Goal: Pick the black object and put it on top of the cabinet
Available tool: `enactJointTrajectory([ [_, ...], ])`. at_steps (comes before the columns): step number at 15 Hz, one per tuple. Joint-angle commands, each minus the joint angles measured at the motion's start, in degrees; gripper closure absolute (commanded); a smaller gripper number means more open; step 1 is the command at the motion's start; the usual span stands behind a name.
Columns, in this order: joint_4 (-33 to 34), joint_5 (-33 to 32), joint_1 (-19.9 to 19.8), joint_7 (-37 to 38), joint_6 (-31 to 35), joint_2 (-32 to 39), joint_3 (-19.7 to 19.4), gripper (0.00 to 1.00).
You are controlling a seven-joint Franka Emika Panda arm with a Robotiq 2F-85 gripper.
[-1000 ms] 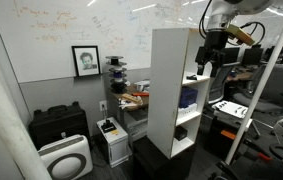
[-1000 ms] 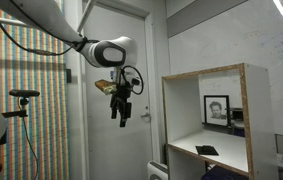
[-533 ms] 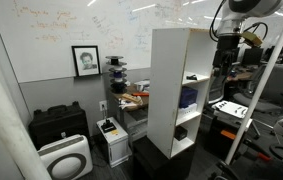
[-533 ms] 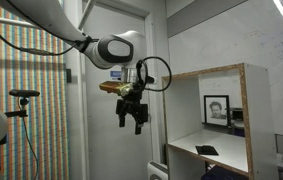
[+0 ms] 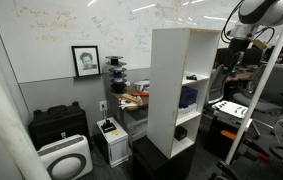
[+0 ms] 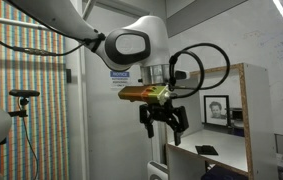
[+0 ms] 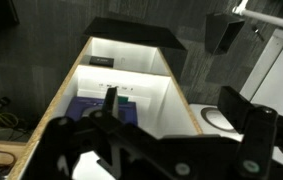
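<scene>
My gripper moves outward into the cabinet's upper section and down onto the flat black object [image 6: 207, 150] next, as it lies on the shelf, below my open fingers.
The white cabinet [image 5: 171, 90] stands mid-room, its open front edged in wood [image 6: 247, 120]. A small flat black object [image 6: 208, 150] lies on one of its shelves. In the wrist view, a small black object [image 7: 101, 62] lies in a compartment of the cabinet [image 7: 151, 95], and blue items [image 7: 96, 108] fill the one below. My gripper [image 6: 164, 122] hangs in the air in front of the open side, apart from the shelves, open and empty. It also shows in an exterior view [image 5: 227, 50] and in the wrist view [image 7: 176, 135].
A low black case [image 5: 58, 125] and a white air purifier [image 5: 66, 158] stand on the floor by the whiteboard wall. A framed portrait [image 5: 85, 60] hangs there. A door [image 6: 106, 140] and a tripod [image 6: 21, 100] are behind the arm. Cluttered desks [image 5: 251, 100] lie beyond the cabinet.
The arm has moved sideways, bringing the open gripper closer to the cabinet's open front and turning it. Nothing has been taken hold of.
</scene>
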Motion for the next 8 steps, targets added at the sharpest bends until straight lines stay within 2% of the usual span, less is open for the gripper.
enactJointTrajectory([
  [1, 4.33, 4.08, -0.35, 0.46, 11.82, 9.08, -1.08, 0.0],
  [4, 7.98, 8.08, -0.2, -0.85, 17.35, 16.43, -0.48, 0.0],
  [8, 13.72, 13.02, -1.73, -1.83, 19.15, 24.54, 2.79, 0.0],
])
